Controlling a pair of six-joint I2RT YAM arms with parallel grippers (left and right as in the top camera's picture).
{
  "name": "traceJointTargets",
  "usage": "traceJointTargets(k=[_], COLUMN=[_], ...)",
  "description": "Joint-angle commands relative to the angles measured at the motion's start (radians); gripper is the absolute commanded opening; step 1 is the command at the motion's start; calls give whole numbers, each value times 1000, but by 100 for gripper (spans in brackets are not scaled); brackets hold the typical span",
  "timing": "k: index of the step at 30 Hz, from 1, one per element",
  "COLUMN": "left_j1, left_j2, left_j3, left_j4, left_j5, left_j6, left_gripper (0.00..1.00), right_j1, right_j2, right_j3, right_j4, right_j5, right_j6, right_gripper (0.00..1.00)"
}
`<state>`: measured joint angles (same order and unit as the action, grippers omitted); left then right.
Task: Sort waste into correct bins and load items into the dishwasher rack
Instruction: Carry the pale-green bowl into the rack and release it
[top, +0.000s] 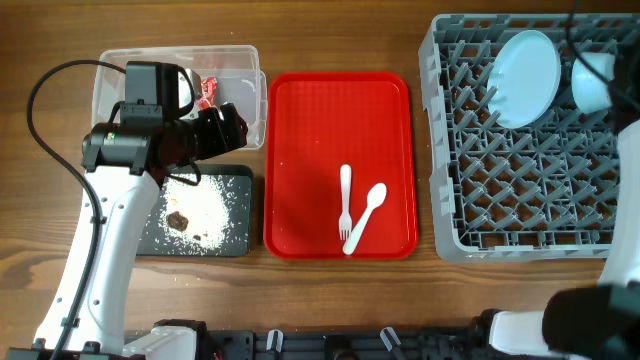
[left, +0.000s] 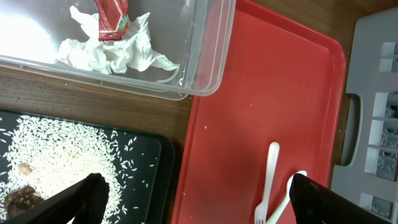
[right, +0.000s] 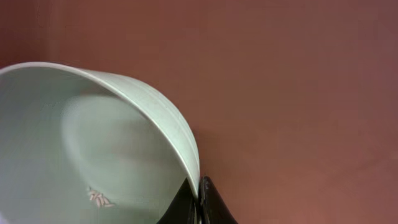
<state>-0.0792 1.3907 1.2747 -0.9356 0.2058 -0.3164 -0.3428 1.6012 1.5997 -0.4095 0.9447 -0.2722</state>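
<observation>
My right gripper must next lower the pale green bowl onto the rack wires (top: 604, 121) beside the pale bowl and release the green bowl's rim, as the spot by the plate is taken.
My left gripper (left: 199, 205) is open and empty, above the front right part of the clear tub; it also shows in the overhead view (top: 225, 130). The clear tub (top: 110, 75) holds the red wrapper (left: 111, 18) and white tissue (left: 118, 53). Rice crumbs (left: 56, 155) with brown bits (left: 22, 196) lie on the black tray. The white fork (top: 345, 205) and spoon (top: 367, 212) lie on the red tray. My right gripper (right: 199, 199) is shut on the rim of the pale green bowl (right: 93, 143), which has a few rice grains inside. The light blue plate (top: 527, 77) stands in the dishwasher rack (top: 520, 200).
The red serving tray (top: 300, 150) sits between the clear tub and the rack. A pale bowl (top: 593, 80) shows at the rack's far right corner. The right arm (top: 628, 200) runs along the rack's right edge. A black cable (top: 45, 90) loops left of the tub.
</observation>
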Motion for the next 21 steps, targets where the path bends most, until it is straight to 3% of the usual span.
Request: traceJointTargets(k=[1,12,21], left_j1=[5,5,5], left_j2=[-16,-16,-16], left_j3=[3,3,3], left_j4=[2,3,3], left_j5=[-6,-6,-6], left_j6=[-5,-5,-5], left_gripper=[95,94,94], right_j1=[-63,-132,-171], right_j2=[111,367,405], right_j3=[9,8,-98], right_j4=[35,56,88], right_j5=[136,209,198], right_j6=[-69,-121,-120], right_gripper=[4,4,4])
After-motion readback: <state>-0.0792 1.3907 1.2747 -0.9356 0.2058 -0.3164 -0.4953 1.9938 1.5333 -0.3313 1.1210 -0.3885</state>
